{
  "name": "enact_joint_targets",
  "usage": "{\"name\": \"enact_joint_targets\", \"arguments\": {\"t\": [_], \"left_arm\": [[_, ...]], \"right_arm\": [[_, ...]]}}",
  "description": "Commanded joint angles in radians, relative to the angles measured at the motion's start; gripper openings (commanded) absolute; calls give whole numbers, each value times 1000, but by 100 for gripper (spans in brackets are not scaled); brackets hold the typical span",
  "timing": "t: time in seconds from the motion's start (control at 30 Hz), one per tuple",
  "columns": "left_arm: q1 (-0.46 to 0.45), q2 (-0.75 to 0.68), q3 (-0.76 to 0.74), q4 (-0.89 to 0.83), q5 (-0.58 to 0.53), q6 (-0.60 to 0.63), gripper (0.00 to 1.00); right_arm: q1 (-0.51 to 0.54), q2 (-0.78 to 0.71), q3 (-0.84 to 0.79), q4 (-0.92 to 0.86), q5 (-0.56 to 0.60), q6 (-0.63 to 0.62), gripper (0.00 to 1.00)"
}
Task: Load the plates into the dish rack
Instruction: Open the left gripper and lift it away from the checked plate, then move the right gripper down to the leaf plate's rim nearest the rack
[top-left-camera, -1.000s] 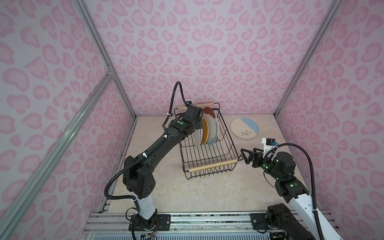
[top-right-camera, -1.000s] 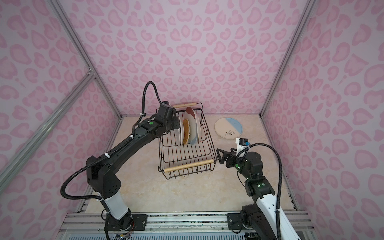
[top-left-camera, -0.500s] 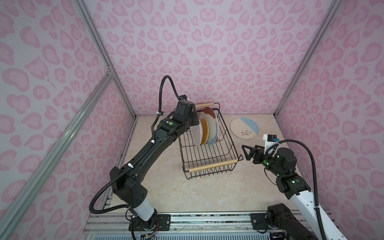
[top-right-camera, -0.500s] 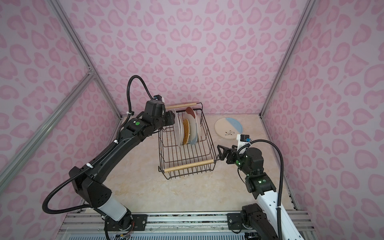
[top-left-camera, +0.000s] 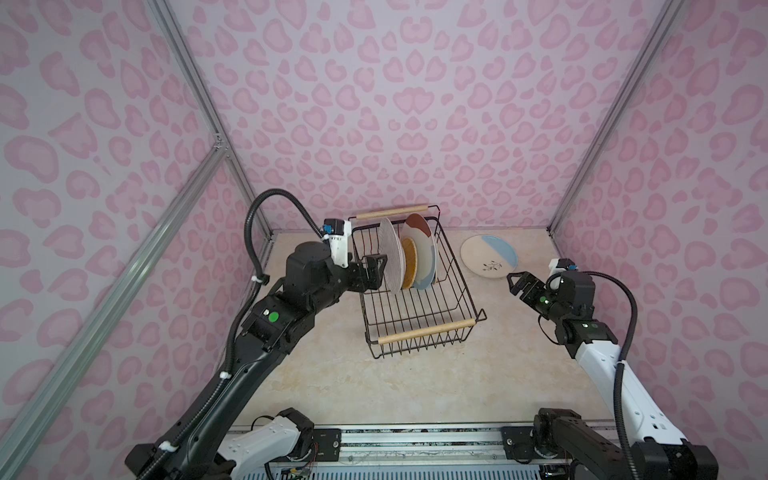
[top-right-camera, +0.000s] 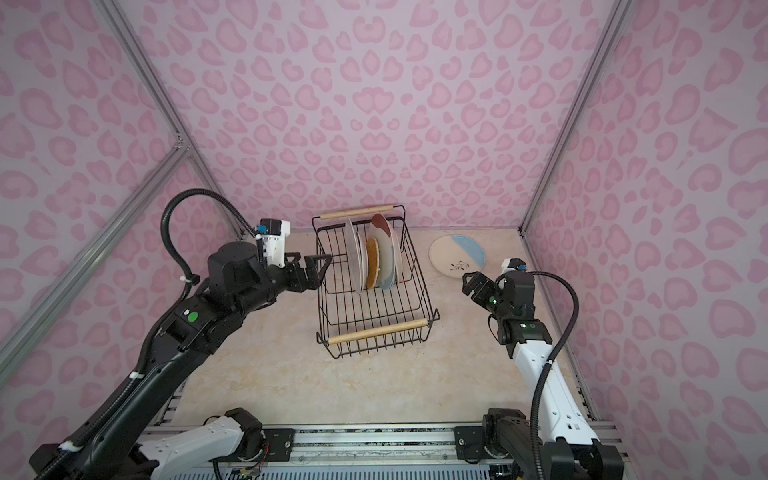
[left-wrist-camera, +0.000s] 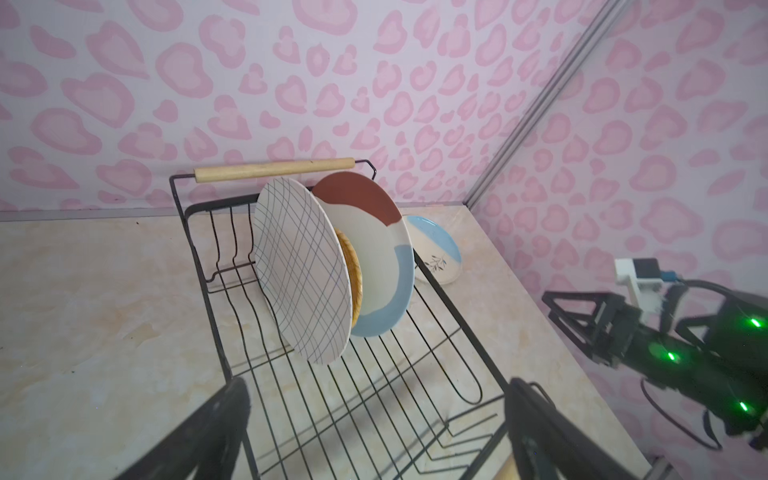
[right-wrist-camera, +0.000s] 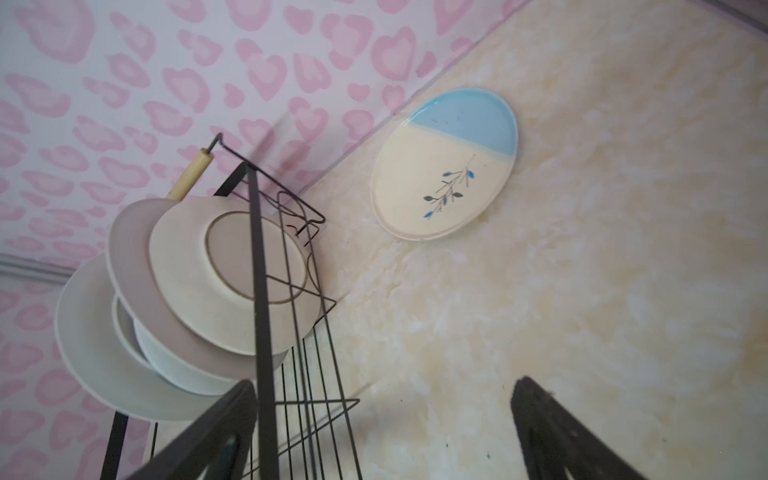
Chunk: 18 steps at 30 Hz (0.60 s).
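The cream-and-blue plate's near rim beside the sprig lies below and outward of my right gripper's open fingers, so the right gripper lowers and reaches outward onto it next.
The dish rack (top-left-camera: 426, 332) (top-right-camera: 376, 331) is a black wire basket with two wooden handles, mid-table. Four plates stand on edge at its far end: a blue-gridded one (top-left-camera: 390, 255) (left-wrist-camera: 301, 270), a yellow woven-look one (top-left-camera: 409, 264), a colour-blocked one (top-left-camera: 422, 249) (left-wrist-camera: 374, 249) and, rightmost, one with a white back. A cream-and-blue plate with a sprig (top-left-camera: 489, 259) (top-right-camera: 457, 254) (right-wrist-camera: 444, 166) lies flat on the table right of the rack. My left gripper (top-left-camera: 374, 270) (left-wrist-camera: 378, 388) is open and empty at the rack's left wall, beside the gridded plate. My right gripper (top-left-camera: 517, 282) (right-wrist-camera: 384, 384) is open and empty, just short of the flat plate.
Pink patterned walls close in the back and both sides, and the flat plate lies near the back right corner. The rack's right wall (right-wrist-camera: 257, 291) runs close to my right gripper. The beige tabletop (top-left-camera: 332, 374) spreads in front of the rack.
My left gripper has opened, let go of the gridded plate in the rack and drawn back to the left. My right gripper has moved back and rightward, nearer the flat plate.
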Motion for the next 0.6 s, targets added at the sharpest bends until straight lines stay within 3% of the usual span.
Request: {"name": "enact_joint_targets", "arguments": {"t": [0.0,0.27,0.57], "left_arm": [[2,-100,-106,35,72,74,98],[1,-269,-331,86,137,100,98],[2,-250,-332,77,146,96,98]], "right_arm": [[-30,100,22,78,8,63,94],[-93,541,217,123,-72,117,84],[-68,824,433,60,-38,158,67]]}}
